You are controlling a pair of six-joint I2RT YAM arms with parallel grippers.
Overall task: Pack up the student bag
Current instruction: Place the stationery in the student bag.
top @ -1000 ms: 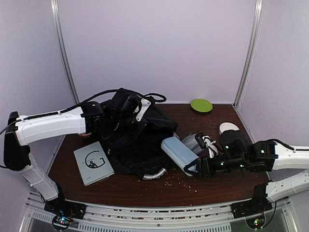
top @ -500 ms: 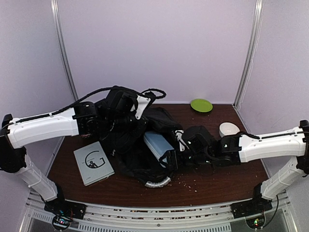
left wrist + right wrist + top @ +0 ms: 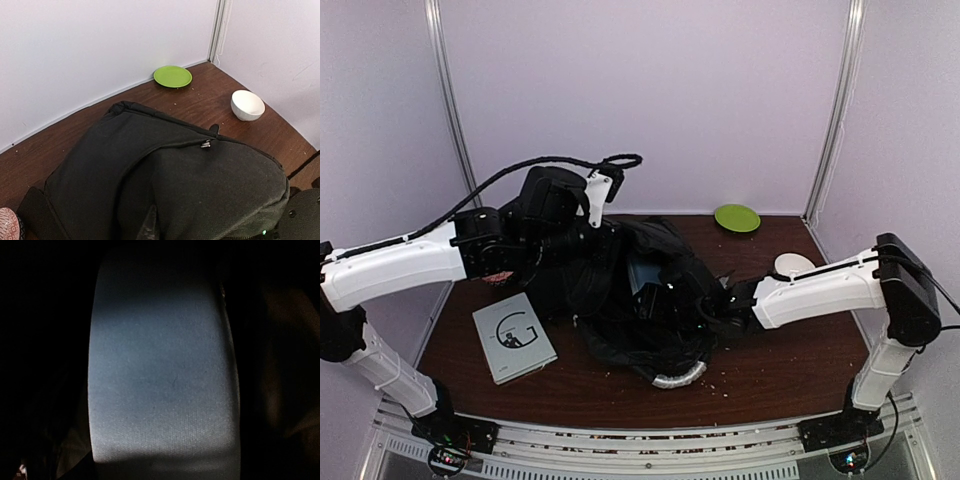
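I should push my right gripper to the left in the top view next, deeper into the bag's opening (image 3: 618, 308), and let go of the pencil case, as it still shows there.
The student bag (image 3: 620, 320), a big black soft backpack, lies mid-table with its mouth facing right. My left gripper (image 3: 588, 243) is shut on the fabric at the bag's upper edge and holds it raised. In the left wrist view the bag (image 3: 165, 185) fills the lower frame and hides the fingers. My right gripper (image 3: 667, 298) reaches into the mouth, shut on a light-blue pencil case (image 3: 642, 273) that is mostly inside. The case (image 3: 162, 375) fills the right wrist view with darkness all round, and no fingers show.
A grey notebook (image 3: 513, 337) lies left of the bag near the front edge. A green plate (image 3: 737, 217) sits at the back right, with a white bowl (image 3: 790, 263) nearer, behind the right arm. Crumbs dot the wooden table (image 3: 790, 360). White walls enclose three sides.
My right arm has carried the pencil case leftward from the table beside the bag into the bag's mouth. My left gripper has drawn the bag's upper edge higher.
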